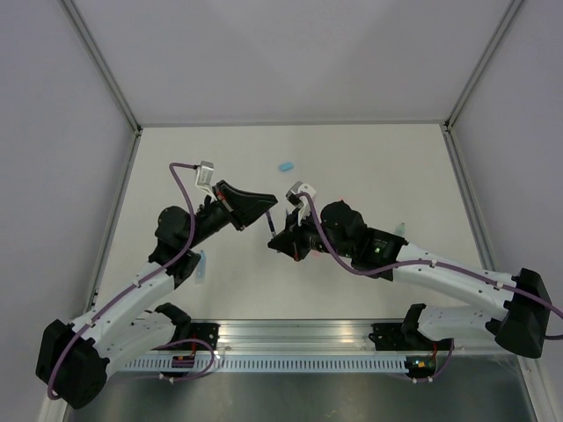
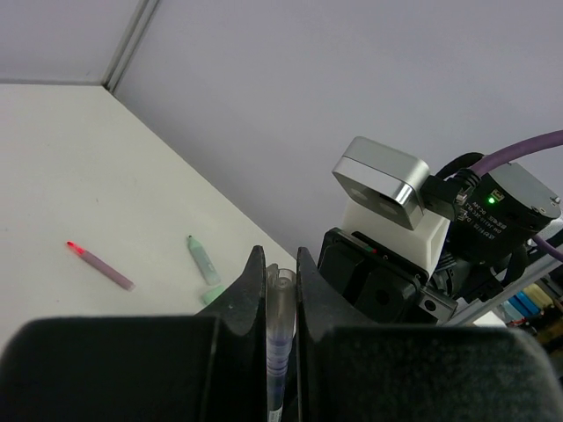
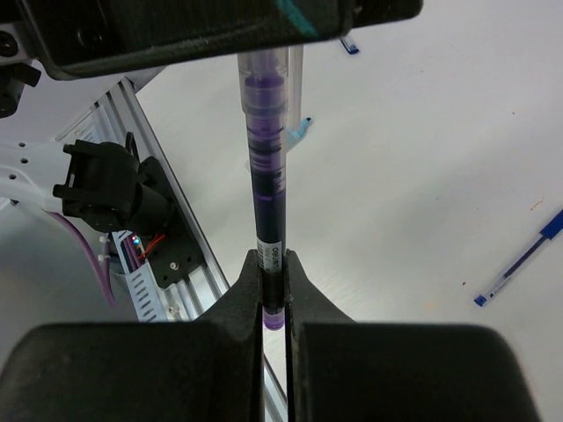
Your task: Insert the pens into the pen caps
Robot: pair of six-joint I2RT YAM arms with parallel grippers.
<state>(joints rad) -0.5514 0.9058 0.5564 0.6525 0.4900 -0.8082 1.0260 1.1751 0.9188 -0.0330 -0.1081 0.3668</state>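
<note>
My left gripper tilts downward next and lowers the capped pen onto the bare tabletop to release it there, since that open spot lies below the gripper.
My right gripper [image 3: 273,268] is shut on the rear end of a dark purple-blue pen [image 3: 264,176]. The pen runs straight up from it into my left gripper [image 2: 281,264]. That gripper is shut on a clear pen cap [image 2: 281,308], and the pen's ribbed front end sits inside the cap. In the top view the two grippers meet at mid-table, left [image 1: 264,207] and right [image 1: 280,239], with the pen [image 1: 273,225] between them, above the table. A light blue cap [image 1: 285,165] lies farther back.
A pink pen [image 2: 98,264], a pale green marker [image 2: 202,258] and its green cap [image 2: 214,296] lie on the white table. A blue pen [image 3: 519,259] lies to the left of the pink one. A pale blue marker [image 1: 201,264] lies by the left arm. Walls enclose three sides.
</note>
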